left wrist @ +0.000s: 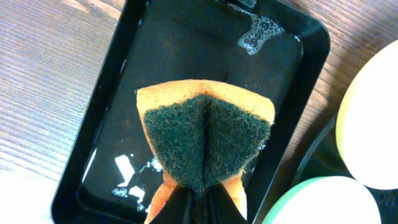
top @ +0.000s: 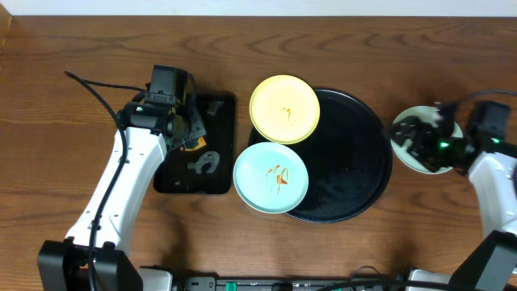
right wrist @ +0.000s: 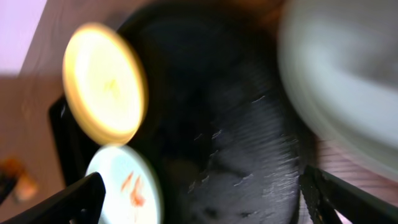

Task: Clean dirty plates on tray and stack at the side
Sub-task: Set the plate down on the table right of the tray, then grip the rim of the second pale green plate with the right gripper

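Next, my right gripper moves back across the round black tray [top: 349, 162] and down onto the mint plate's rim over the tray, since orange smears mark that plate.
A pale yellow plate [top: 283, 109] with a faint orange smear lies over the upper left rim of the round black tray [top: 349, 162]. A mint plate [top: 271, 178] with orange smears overlaps the tray's lower left rim. Another pale mint plate [top: 426, 144] rests on the table right of the tray, and my right gripper [top: 417, 137] hovers open over it, holding nothing. The blurred right wrist view shows that plate [right wrist: 348, 74], the tray [right wrist: 236, 124] and both other plates [right wrist: 104, 84] [right wrist: 124, 186] between the wide jaws [right wrist: 205, 205]. My left gripper [left wrist: 198, 211] is shut on an orange sponge [left wrist: 205, 140], its green scrub side folded.
The sponge hangs over a small rectangular black tray [top: 179, 179] left of the plates. It holds a little water and soap bubbles [left wrist: 260, 31]. Brown wooden table [top: 65, 145] surrounds everything; cables run along the left arm.
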Tool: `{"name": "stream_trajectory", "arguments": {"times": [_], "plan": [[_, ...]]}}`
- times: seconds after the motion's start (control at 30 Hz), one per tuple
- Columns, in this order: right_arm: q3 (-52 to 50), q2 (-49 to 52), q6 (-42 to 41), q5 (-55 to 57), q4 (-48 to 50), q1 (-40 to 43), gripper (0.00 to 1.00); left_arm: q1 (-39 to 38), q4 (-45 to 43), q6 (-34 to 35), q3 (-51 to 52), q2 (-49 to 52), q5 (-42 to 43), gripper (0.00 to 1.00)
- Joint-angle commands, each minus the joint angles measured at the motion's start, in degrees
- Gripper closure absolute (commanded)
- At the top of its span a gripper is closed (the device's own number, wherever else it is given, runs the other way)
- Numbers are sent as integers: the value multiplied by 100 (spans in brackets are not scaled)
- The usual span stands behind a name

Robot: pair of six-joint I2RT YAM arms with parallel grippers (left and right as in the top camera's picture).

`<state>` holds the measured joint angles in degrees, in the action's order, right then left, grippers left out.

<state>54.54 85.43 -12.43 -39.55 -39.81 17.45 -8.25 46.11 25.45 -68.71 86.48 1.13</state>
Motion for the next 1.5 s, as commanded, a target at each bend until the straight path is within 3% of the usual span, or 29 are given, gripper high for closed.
{"name": "stream_trajectory", "arguments": {"times": [0.0, 0.07, 0.17, 0.37, 0.63, 0.7, 0.77, 1.03, 1.23, 1.33, 1.47], "plan": [[-72, -87, 227, -398, -125, -501, 1, 37, 15, -35, 24, -74, -55, 92], [-160, -87, 223, -398, -138, -839, 1, 37, 15, -35, 24, -74, -55, 92], [-348, -87, 144, -39, -105, -1440, 15, 37, 13, -35, 24, -74, -52, 92], [-848, -87, -345, 719, 133, -2599, 27, 37, 15, -35, 24, -74, -52, 92], [-1427, -87, -1626, 1252, 1049, -3827, 43, 35, 17, -35, 24, -74, -52, 92], [-1508, -87, -1808, 1281, 1274, -4063, 51, 35, 17, -35, 24, -74, -52, 92], [-1563, -87, -2048, 1329, 1438, -4234, 59, 37, 17, -35, 24, -74, -52, 92], [-1679, -85, -3025, 2024, 1478, -4682, 67, 35, 61, -35, 24, -74, -52, 92], [-1679, -83, -3392, 2153, 1497, -4756, 80, 35, 85, -35, 22, -74, -52, 92], [-1679, -81, -3407, 2214, 1495, -4756, 99, 35, 105, -35, 24, -74, -50, 92], [-1679, -83, -3407, 2479, 1552, -4745, 99, 35, 111, -35, 24, -74, -48, 92]]}}
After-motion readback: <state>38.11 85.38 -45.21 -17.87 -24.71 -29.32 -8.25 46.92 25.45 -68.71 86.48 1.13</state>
